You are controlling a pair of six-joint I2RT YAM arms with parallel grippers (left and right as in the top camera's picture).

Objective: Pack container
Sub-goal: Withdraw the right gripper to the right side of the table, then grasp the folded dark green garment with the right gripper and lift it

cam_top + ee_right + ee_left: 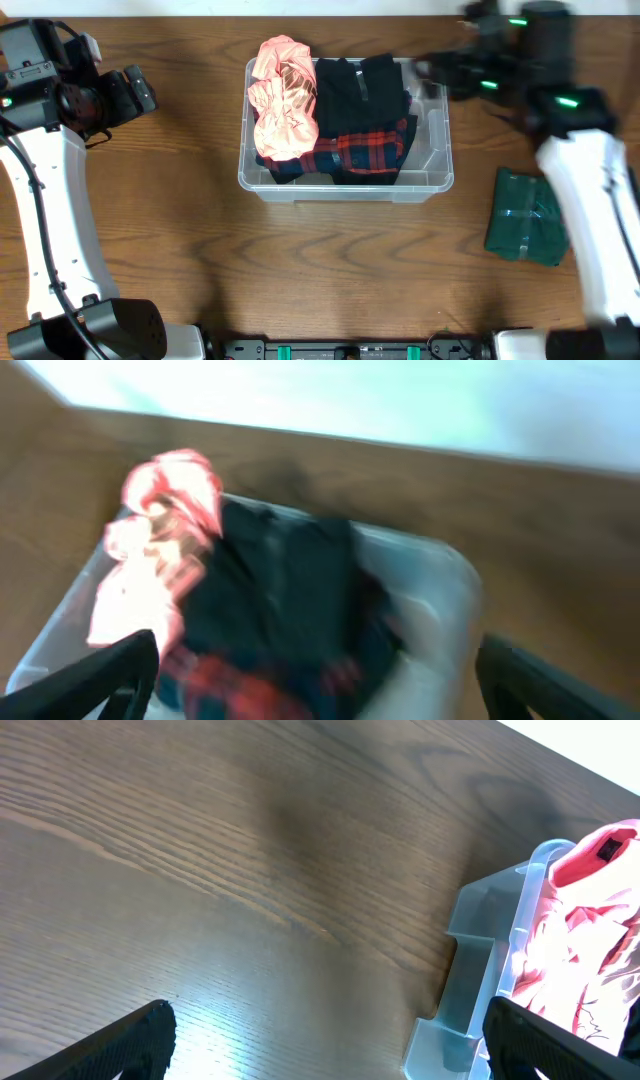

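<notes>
The green garment's edge by my arm lies unpacked, so I will move my right gripper back and down, to the right in the overhead view, onto that edge.
The clear container (345, 186) stands at the table's middle. It holds a pink garment (283, 98) on the left, a black garment (360, 88) and a red plaid garment (368, 150). My left gripper (143, 90) is open and empty, left of the container. In the left wrist view (330, 1050) its fingers frame bare table, with the container's corner (470, 970) and the pink garment (590, 935) at the right. My right gripper (435, 72) is blurred above the container's far right corner. In the right wrist view (315, 690) it is open and empty over the container (445, 595).
A folded dark green garment (527, 216) lies on the wooden table right of the container, beside the right arm. The table's far edge meets a white surface behind the container.
</notes>
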